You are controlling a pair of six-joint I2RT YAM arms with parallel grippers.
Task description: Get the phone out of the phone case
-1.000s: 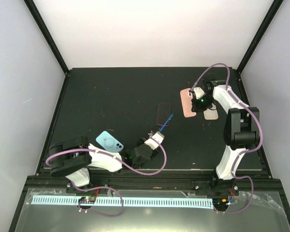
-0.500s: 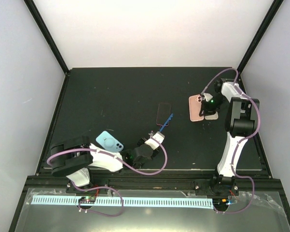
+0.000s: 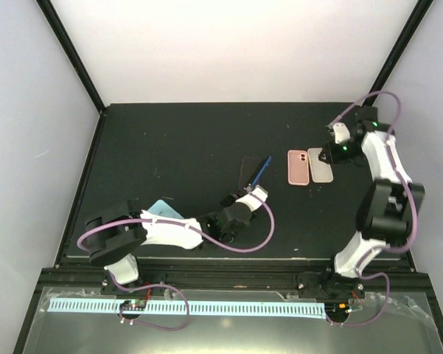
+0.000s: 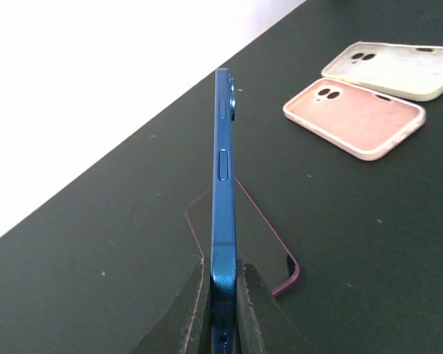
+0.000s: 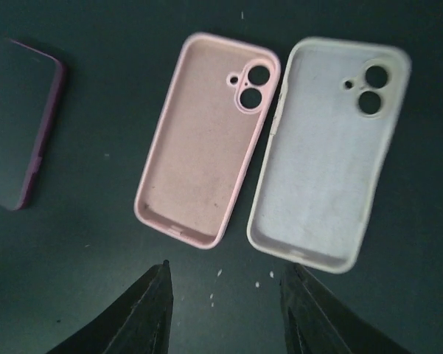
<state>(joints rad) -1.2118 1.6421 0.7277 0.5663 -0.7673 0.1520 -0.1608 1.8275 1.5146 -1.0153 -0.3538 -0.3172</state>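
Observation:
The blue phone [image 3: 262, 172] tilts flatter next as my left gripper lowers to the left in the top view, past the magenta-rimmed slab, because the mat there is clear.
My left gripper [image 3: 250, 195] is shut on the bottom end of a blue phone [image 3: 262, 172] and holds it on its edge above the mat; the left wrist view shows its fingers [image 4: 195, 302] clamping the phone [image 4: 222, 169]. Just beyond it lies a dark slab with a magenta rim [image 3: 248, 173], which also shows in the left wrist view [image 4: 265, 243]. I cannot tell whether that slab is a phone in a case. An empty pink case [image 3: 298, 167] and an empty white case [image 3: 321, 164] lie side by side, hollow side up. My right gripper [image 5: 228, 291] is open and empty just short of them.
A light blue phone or case [image 3: 162, 209] lies at the front left, half hidden by my left arm. The right arm's cable loops above the back right corner of the black mat [image 3: 169, 140]. White walls enclose the mat.
My right gripper let go of the pink case, which now lies flat beside the white one, and drew back to the right. My left gripper carried the blue phone farther back and right.

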